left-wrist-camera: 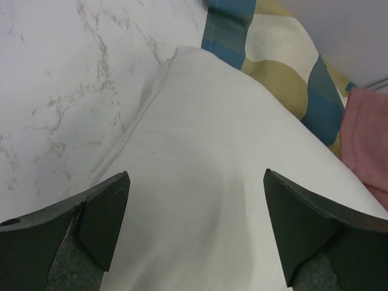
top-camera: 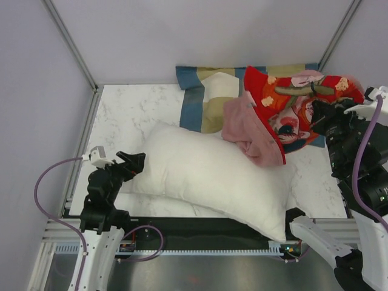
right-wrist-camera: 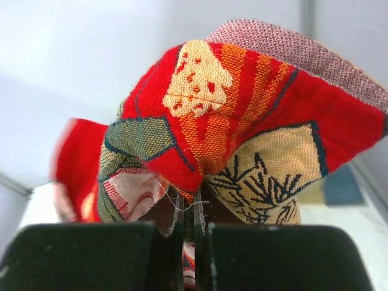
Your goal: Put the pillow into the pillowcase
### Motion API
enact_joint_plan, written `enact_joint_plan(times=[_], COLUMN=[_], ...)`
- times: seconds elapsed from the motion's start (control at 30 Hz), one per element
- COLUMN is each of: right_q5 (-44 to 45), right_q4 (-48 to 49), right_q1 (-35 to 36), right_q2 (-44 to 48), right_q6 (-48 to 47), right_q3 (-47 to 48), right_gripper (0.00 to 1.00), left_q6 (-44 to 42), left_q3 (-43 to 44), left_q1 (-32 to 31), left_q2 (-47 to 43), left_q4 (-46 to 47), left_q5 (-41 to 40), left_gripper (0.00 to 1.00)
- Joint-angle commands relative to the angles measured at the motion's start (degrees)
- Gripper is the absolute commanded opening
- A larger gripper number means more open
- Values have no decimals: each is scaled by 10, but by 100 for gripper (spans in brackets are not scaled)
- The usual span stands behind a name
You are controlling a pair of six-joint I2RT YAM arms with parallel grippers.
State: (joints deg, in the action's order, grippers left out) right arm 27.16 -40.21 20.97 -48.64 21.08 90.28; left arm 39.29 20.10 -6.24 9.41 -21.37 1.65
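Observation:
The red pillowcase (top-camera: 291, 109) hangs lifted beside the pillow, so I will lower my right gripper to the left in the top view toward the pillowcase's pink inside and let the pillowcase go.
The white pillow (top-camera: 212, 176) lies slanted across the table, its near right corner over the front edge. My left gripper (top-camera: 134, 162) is open at the pillow's left corner; in the left wrist view the pillow (left-wrist-camera: 206, 151) fills the space between my spread fingers (left-wrist-camera: 103, 224). The red printed pillowcase (top-camera: 291, 109) is bunched at the back right, its pink side (top-camera: 248, 130) draped over the pillow's far edge. My right gripper (top-camera: 321, 115) is shut on the pillowcase (right-wrist-camera: 242, 115) and holds it lifted.
A blue, tan and cream checked cloth (top-camera: 209, 97) lies at the back under the pillowcase, also seen in the left wrist view (left-wrist-camera: 285, 66). Marble tabletop (top-camera: 130, 115) shows at left. Enclosure walls and frame posts ring the table.

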Motion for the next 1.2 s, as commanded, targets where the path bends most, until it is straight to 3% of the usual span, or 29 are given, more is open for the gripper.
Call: enact_joint_plan(times=[0.0,0.03,0.13,0.23,0.37,0.47,0.5,0.6,0.73,0.77,0.83,0.9,0.93,0.97,1.0,1.1,1.17], right_q5=[105,101,63,30,13,11,9,-1,-9,-11,-12,-12,-15,-17,-19,-40,-77], right_q4=[-43,-48,-50,-49,-40,-33,-33,-31,-31,-32,-32,-34,-35,-35,-35,-30,-22], right_q1=[-1,-3,-1,-1,-1,-2,-2,-2,-2,-3,-2,-2,-2,-2,-1,-2,-2], right_q2=[29,34,51,54,54,53,52,47,43,44,43,43,43,43,43,41,39], right_q6=[-14,-10,4,25,29,30,31,33,36,37,37,36,36,37,36,31,22], right_q3=[-29,-36,-77,-105,-123,-130,-131,-133,-133,-131,-129,-126,-125,-127,-127,-127,-128], right_gripper=[0,0,0,0,0,0,0,0,0,0,0,0,0,0,0,0,0], left_q6=[88,97,98,93,111,140,143,128,74,67,61,74,79,79,73,20,6], left_q3=[75,110,147,147,96,56,53,102,303,348,468,515,521,528,553,617,618], left_q1=[0,0,0,0,0,0,0,0,6,14,88,204,233,248,252,248,243], left_q2=[74,101,191,237,250,287,294,302,332,371,411,455,467,477,502,544,540], left_q4=[-113,-169,-204,-193,-108,-14,-1,-16,-104,-138,-204,-202,-178,-168,-162,-179,-182], left_q5=[2,-15,-19,41,104,189,197,148,-13,-43,-69,4,25,33,31,115,127], left_gripper=[100,100,100,100,99,48,3,2,2,2,2,4,10,25,97,100,100])
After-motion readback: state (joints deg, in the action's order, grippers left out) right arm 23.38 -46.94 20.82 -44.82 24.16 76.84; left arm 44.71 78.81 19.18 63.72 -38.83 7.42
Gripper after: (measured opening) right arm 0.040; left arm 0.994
